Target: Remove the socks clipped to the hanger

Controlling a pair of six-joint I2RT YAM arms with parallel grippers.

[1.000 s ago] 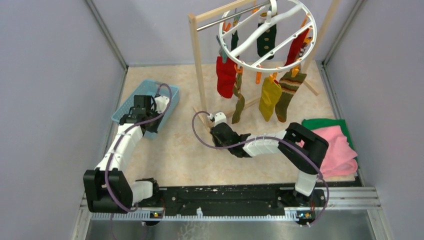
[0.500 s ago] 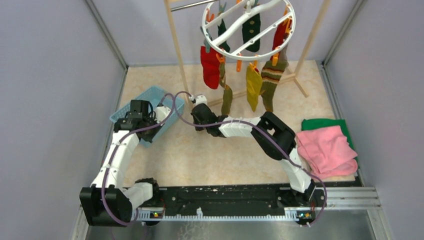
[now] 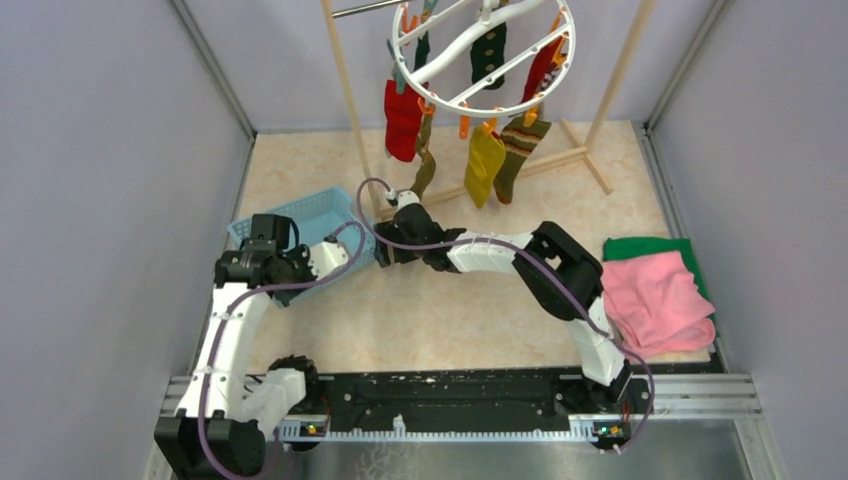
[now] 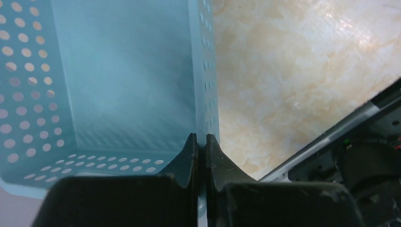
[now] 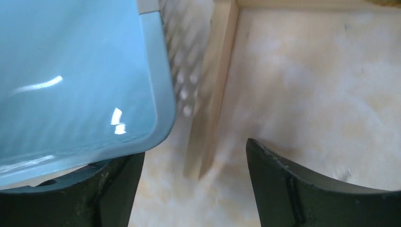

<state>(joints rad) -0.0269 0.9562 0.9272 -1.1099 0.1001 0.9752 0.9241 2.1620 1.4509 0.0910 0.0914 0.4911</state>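
The blue basket sits close beside the rack's foot. My left gripper should pull the blue basket's perforated side [image 4: 202,138] back toward my base and then open.
The white ring hanger [image 3: 480,50] hangs from the rack's rod at the back, with several socks clipped under it: red [image 3: 403,120], mustard yellow [image 3: 484,162], striped [image 3: 515,148], dark green [image 3: 488,55] and olive [image 3: 425,172]. My right gripper [image 3: 383,250] [image 5: 194,189] is open low over the floor. The blurred wooden foot [image 5: 210,109] of the rack lies between its fingers, and the blue basket's corner [image 5: 156,94] is at its left finger. My left gripper [image 3: 285,268] [image 4: 202,139] is shut on the blue basket's wall [image 4: 208,94]. Neither gripper touches a sock.
The wooden rack's post [image 3: 345,100] stands beside the blue basket [image 3: 305,215], which shows nothing inside in the wrist views. A folded pink cloth [image 3: 655,300] lies over a green one [image 3: 650,247] at the right wall. Grey walls close in both sides.
The rack with hanger and socks has slid left and back. The right gripper, shut near the rack's foot before, has opened. The left arm has dragged the basket right and nearer.
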